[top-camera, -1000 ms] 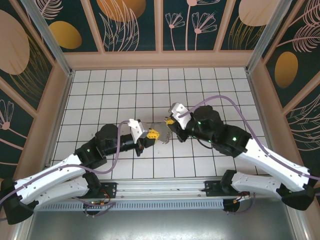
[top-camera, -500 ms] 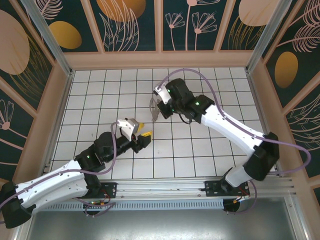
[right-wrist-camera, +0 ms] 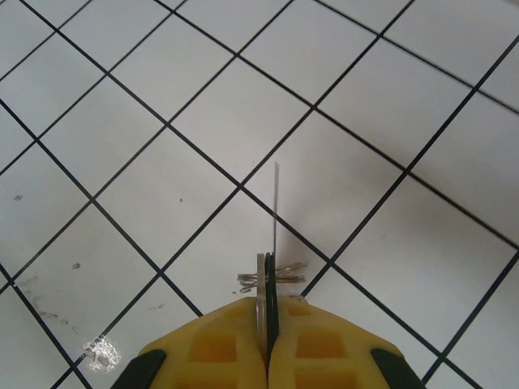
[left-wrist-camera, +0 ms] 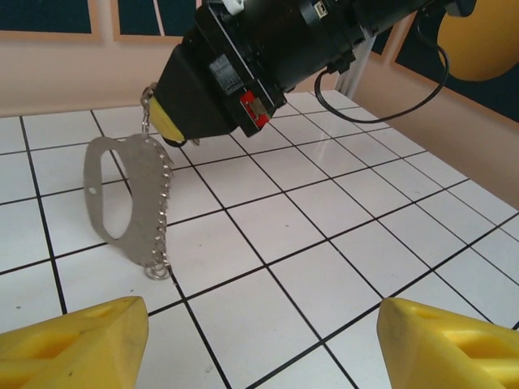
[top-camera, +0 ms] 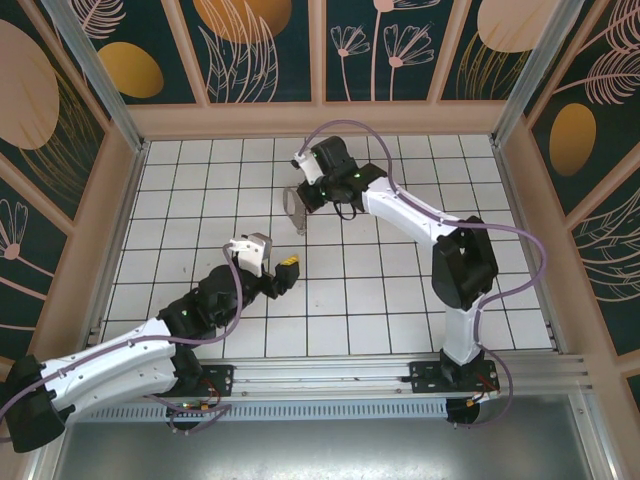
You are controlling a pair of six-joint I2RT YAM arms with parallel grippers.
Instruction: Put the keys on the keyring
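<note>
I next need to draw my right gripper back and down to release the thin flat pieces onto the bare middle tiles below, nearer my base.
The keyring [left-wrist-camera: 130, 198] is a flat tan-grey oval loop with a beaded chain and a small wire ring [left-wrist-camera: 156, 270] at its lower end. It hangs upright just above the tiles from my right gripper [left-wrist-camera: 166, 123], which is shut on its top end. From above, the keyring [top-camera: 295, 210] dangles below the right gripper [top-camera: 304, 196] at the far middle of the floor. In the right wrist view the right gripper [right-wrist-camera: 266, 304] pinches thin flat pieces edge-on beside a wire ring [right-wrist-camera: 272, 277]. The keys are hidden. My left gripper [top-camera: 288, 266] stands open and empty, its yellow fingertips [left-wrist-camera: 77, 340] wide apart.
White tiled floor [top-camera: 400, 300] inside a low tan wall [top-camera: 320, 120] with patterned panels behind it. The right arm's forearm and purple cable [top-camera: 440, 225] arch over the right half. A small glittering speck [right-wrist-camera: 100, 352] lies on a tile near the right gripper.
The left gripper opened, let go of the keyring and drew back. The right arm swung down and away to the far middle, carrying the keyring.
</note>
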